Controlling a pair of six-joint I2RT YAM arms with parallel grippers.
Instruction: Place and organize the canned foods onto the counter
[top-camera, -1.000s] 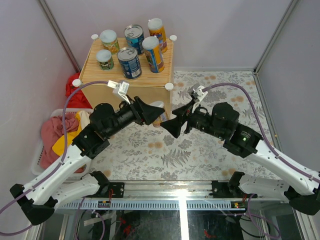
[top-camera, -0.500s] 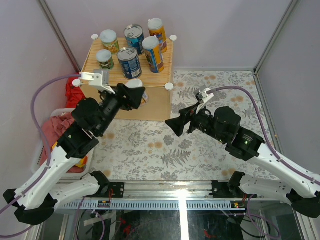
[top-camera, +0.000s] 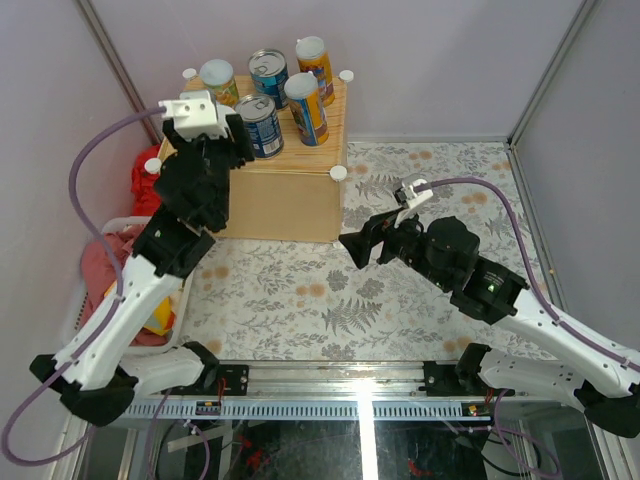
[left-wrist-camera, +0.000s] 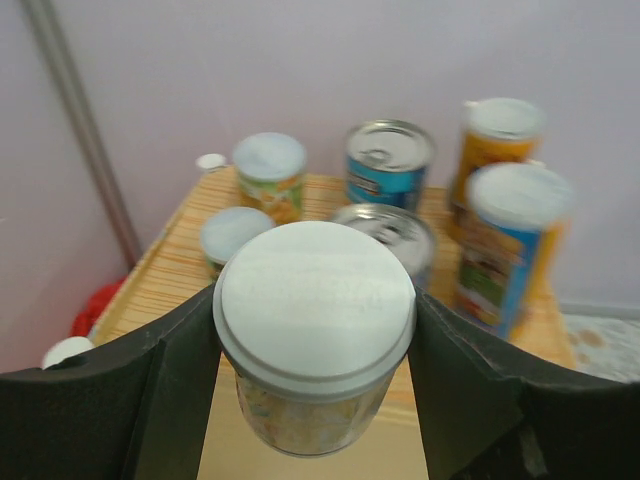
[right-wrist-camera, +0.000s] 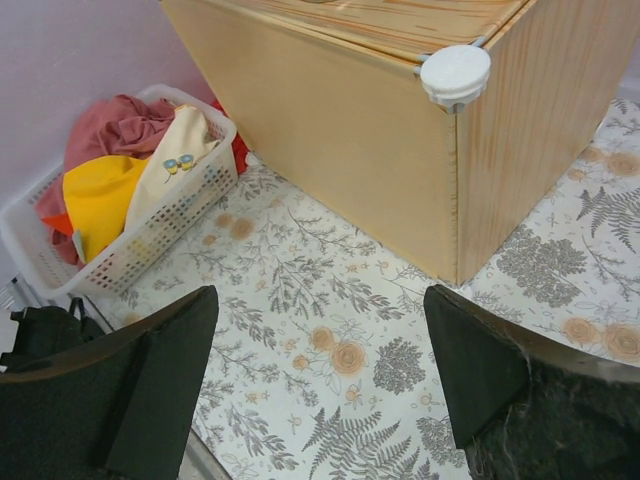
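The wood by the near white knob is empty, so my left gripper needs to move toward that knob next. Then it needs to lower its can in front of the short one (left-wrist-camera: 177, 305).
My left gripper (left-wrist-camera: 315, 345) is shut on a can with a white lid and a pale yellow label (left-wrist-camera: 315, 300), held just above the front left of the light-wood counter (left-wrist-camera: 165, 275). Several cans stand behind it: a green/yellow one (left-wrist-camera: 270, 172), a short one (left-wrist-camera: 233, 235), two blue ones (left-wrist-camera: 388, 160) (left-wrist-camera: 400, 232) and two tall orange-and-blue ones (left-wrist-camera: 497, 140) (left-wrist-camera: 508, 245). In the top view my left arm (top-camera: 200, 170) hides the counter's front left corner (top-camera: 300, 195). My right gripper (right-wrist-camera: 320, 330) is open and empty over the floral mat, off the counter's front right corner (right-wrist-camera: 455, 160).
A white plastic basket of clothes (right-wrist-camera: 130, 240) stands left of the counter, also in the top view (top-camera: 75, 310). White round knobs (right-wrist-camera: 455, 72) mark the counter's corners. The floral mat (top-camera: 300, 300) covers the floor. Purple walls close in the back and sides.
My left gripper has carried the can from in front of the counter up and left, over its front left part. My right gripper has drawn back slightly to the right, empty.
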